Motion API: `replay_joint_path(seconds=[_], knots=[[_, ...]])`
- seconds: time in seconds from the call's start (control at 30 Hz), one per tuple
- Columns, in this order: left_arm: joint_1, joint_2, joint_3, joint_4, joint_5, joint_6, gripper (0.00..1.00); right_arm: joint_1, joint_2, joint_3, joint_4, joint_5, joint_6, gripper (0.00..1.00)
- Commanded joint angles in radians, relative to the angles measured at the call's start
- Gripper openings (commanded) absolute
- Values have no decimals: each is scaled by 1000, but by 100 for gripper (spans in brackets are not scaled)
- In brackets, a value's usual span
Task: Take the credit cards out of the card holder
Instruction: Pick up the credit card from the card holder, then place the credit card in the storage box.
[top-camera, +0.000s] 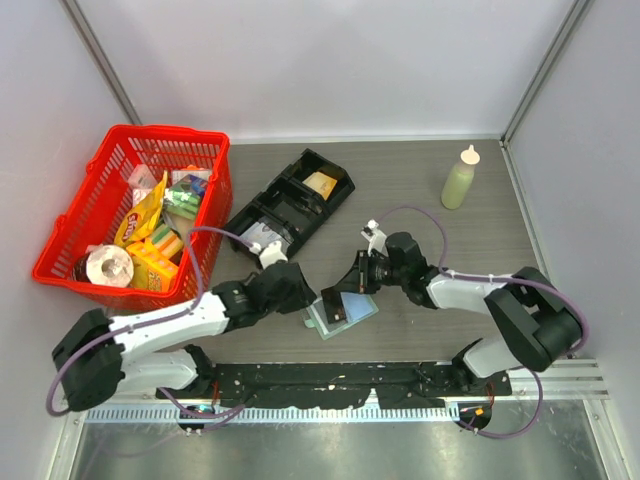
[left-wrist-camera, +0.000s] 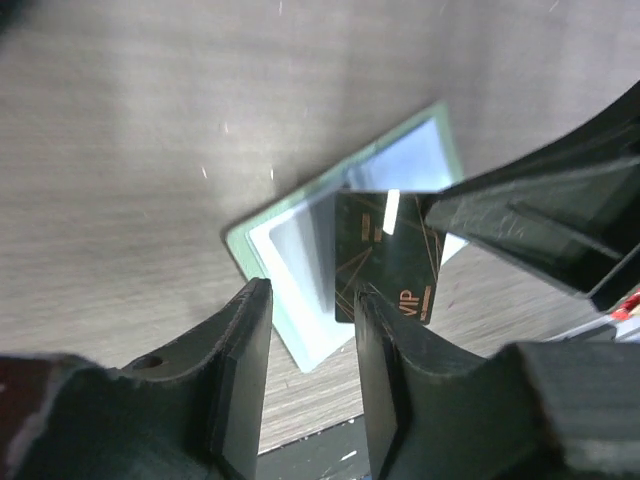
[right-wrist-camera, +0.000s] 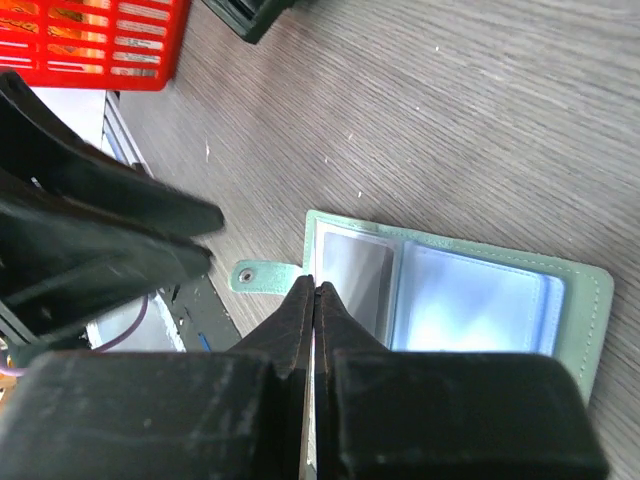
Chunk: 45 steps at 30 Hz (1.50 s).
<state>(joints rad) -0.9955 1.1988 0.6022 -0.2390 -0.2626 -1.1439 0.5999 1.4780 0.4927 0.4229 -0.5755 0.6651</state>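
Observation:
The tray's middle section (top-camera: 292, 208) is outward and to the gripper's left in the top view, so my right gripper should next lift outward over it and release the card.
The pale green card holder (top-camera: 352, 318) lies open on the table near the front edge, its clear sleeves up; it also shows in the left wrist view (left-wrist-camera: 290, 250) and the right wrist view (right-wrist-camera: 470, 290). My right gripper (top-camera: 345, 290) is shut on a dark credit card (left-wrist-camera: 390, 255) with gold "VIP" lettering and holds it just above the holder. In the right wrist view the shut gripper (right-wrist-camera: 315, 287) shows the card edge-on between the fingers. My left gripper (top-camera: 298, 292) is open and empty (left-wrist-camera: 310, 297), close to the holder's left edge and not touching it.
A red basket (top-camera: 215, 180) full of packets stands at the left. A black compartment tray (top-camera: 290, 205) lies behind the grippers. A pale green squeeze bottle (top-camera: 459, 180) stands at the back right. The table's front rail (top-camera: 330, 380) runs just below the holder.

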Motion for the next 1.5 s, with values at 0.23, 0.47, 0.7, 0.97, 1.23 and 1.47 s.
replay_joint_path(seconds=[0.23, 0.47, 0.7, 0.97, 1.23, 1.47], knots=[[144, -205, 91, -97, -9, 182, 54, -34, -162, 56, -81, 106, 17, 1], [287, -262, 298, -275, -26, 390, 75, -54, -145, 138, 26, 264, 93, 1], [434, -217, 541, -373, -33, 597, 100, -54, 49, 329, 183, 410, 120, 1], [501, -265, 436, -284, -18, 654, 100, -54, 341, 561, 379, 563, 125, 1], [532, -286, 407, -269, -49, 665, 100, 4, 617, 757, 464, 631, 105, 1], [571, -288, 396, -263, -20, 650, 100, 60, 648, 768, 418, 730, 39, 16]])
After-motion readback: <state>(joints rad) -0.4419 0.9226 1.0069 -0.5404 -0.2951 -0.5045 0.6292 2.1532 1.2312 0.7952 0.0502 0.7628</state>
